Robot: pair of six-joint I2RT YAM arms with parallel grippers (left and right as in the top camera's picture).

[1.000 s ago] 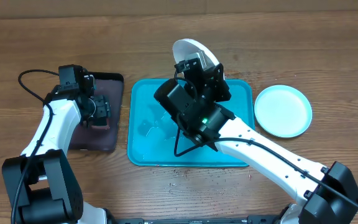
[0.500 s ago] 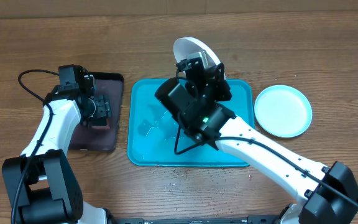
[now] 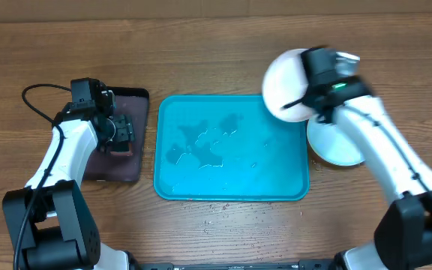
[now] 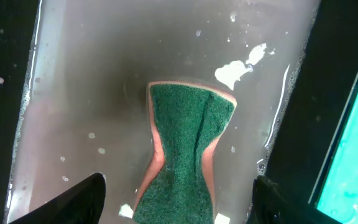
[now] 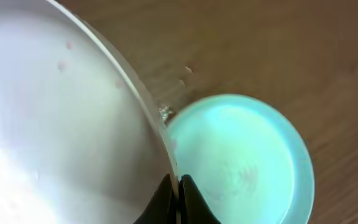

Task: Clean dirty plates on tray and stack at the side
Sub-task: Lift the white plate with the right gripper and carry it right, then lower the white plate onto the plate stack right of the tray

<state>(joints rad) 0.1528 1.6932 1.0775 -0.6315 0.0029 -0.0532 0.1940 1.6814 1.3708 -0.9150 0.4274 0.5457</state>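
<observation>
The right gripper moves across and down onto the light blue plate next, to stack the plates. The plate lies below it, to its right in the overhead view.
My right gripper is shut on the rim of the white plate and holds it tilted in the air over the tray's far right corner. The light blue plate lies on the table right of the teal tray, partly under my right arm. The tray is wet and holds no plate. My left gripper is open over the green sponge, one finger on each side. No yellow-green plate is in view.
The sponge lies in a small dark tray with water, left of the teal tray. A black cable loops off my left gripper and runs over my left arm.
My right arm has swung from over the teal tray to the right, carrying the white plate toward the light blue plate. The left arm has not moved.
</observation>
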